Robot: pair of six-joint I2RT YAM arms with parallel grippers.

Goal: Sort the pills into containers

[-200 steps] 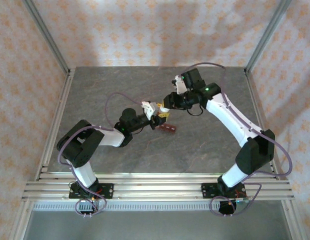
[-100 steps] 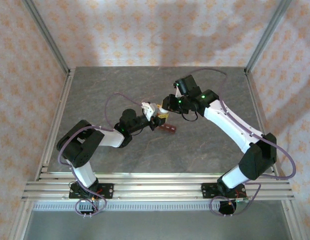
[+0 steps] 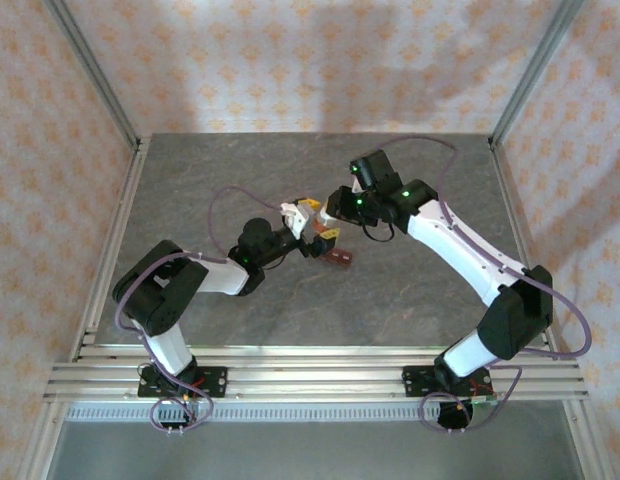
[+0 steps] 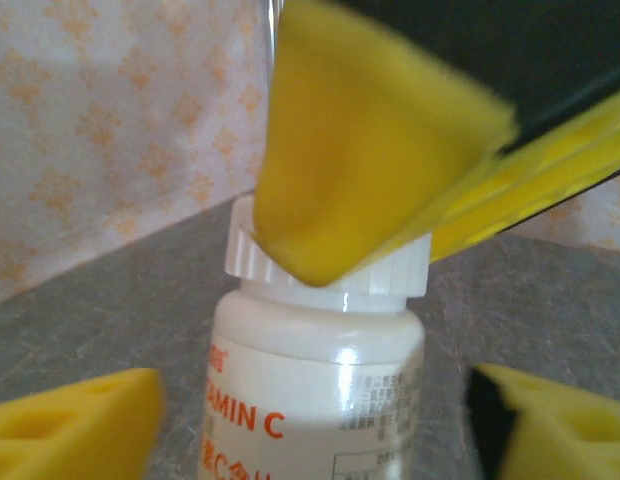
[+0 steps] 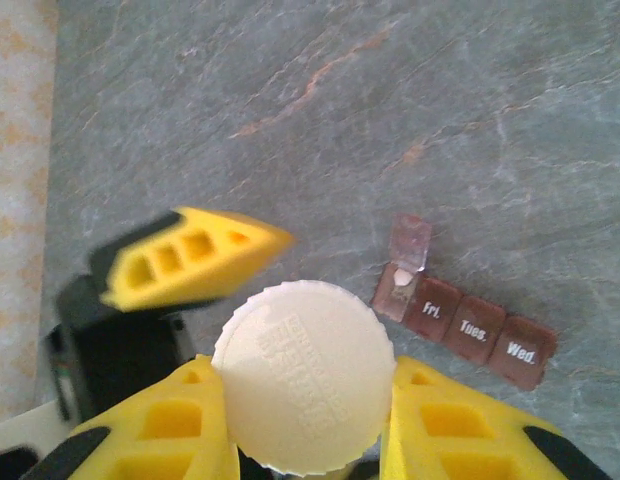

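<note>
My right gripper carries the bottle (image 3: 312, 212) away from the strip next, lowers it, then releases it, since clear tabletop lies to the right of that gripper, under its own arm.
A white pill bottle (image 4: 310, 390) with orange "VITAMIN C" lettering stands upright between the fingers of my left gripper (image 4: 315, 400). That gripper is open, with both pads clear of the bottle. From above, my right gripper (image 5: 305, 375) is shut on the bottle's ribbed white cap (image 5: 302, 375). A dark red-brown strip lies on the table nearer to my arms' bases than the bottle. Its end lid (image 5: 411, 243) is flipped open, and a white pill (image 5: 401, 276) lies in that compartment. In the top view, both grippers meet over the bottle (image 3: 312, 212), close to the strip (image 3: 339, 258).
The grey stone-patterned tabletop (image 3: 410, 290) stretches all around. Aluminium frame rails (image 3: 110, 250) run along its sides and front. A patterned wall stands behind it. One left finger (image 5: 190, 258) shows close beside the cap.
My left gripper has opened and let go of the bottle. My right gripper was already at the cap and closed on it.
</note>
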